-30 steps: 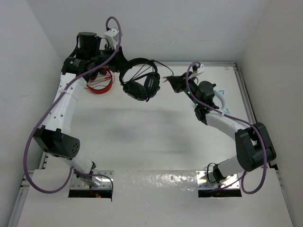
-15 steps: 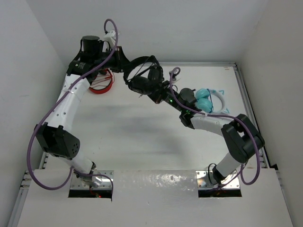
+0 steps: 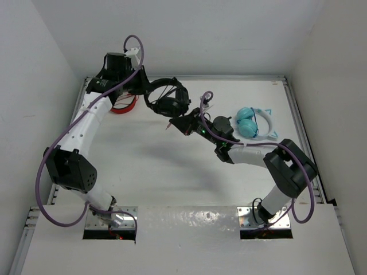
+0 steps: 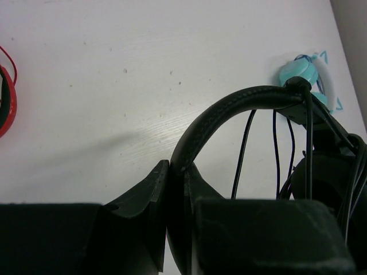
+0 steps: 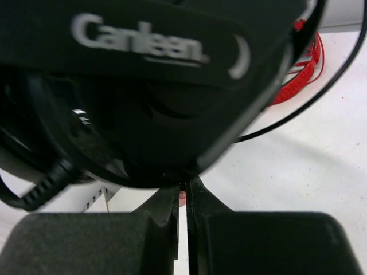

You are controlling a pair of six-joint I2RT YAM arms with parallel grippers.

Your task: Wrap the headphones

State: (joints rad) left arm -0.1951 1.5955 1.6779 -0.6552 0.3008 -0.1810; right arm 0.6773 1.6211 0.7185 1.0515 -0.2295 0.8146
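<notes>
I will next lower my left gripper to the bare tabletop at the back centre, below it and to its right in the top view, clear of the red headphones.
The black headphones point(image 3: 171, 102) hang above the table at the back centre. My left gripper point(image 3: 145, 87) is shut on their thin headband point(image 4: 241, 101), with the jaws pinching it from both sides point(image 4: 175, 172). Thin dark cable strands point(image 4: 243, 150) hang under the headband. My right gripper point(image 3: 175, 124) is just below the ear cups and is shut on the end of the cable. A small red tip shows between its closed jaws point(image 5: 186, 190). An ear cup point(image 5: 160, 109) with white lettering fills the right wrist view, right against the fingertips.
Red headphones point(image 3: 124, 105) lie at the back left, behind my left arm; they also show in the right wrist view point(image 5: 303, 64). Light blue cat-ear headphones point(image 3: 253, 122) lie to the right of my right wrist. White walls enclose the table on three sides.
My right gripper has swung left from the right side to just under the ear cups, uncovering the light blue headphones. My left arm has lowered the black headphones and shifted them slightly to the front and left.
</notes>
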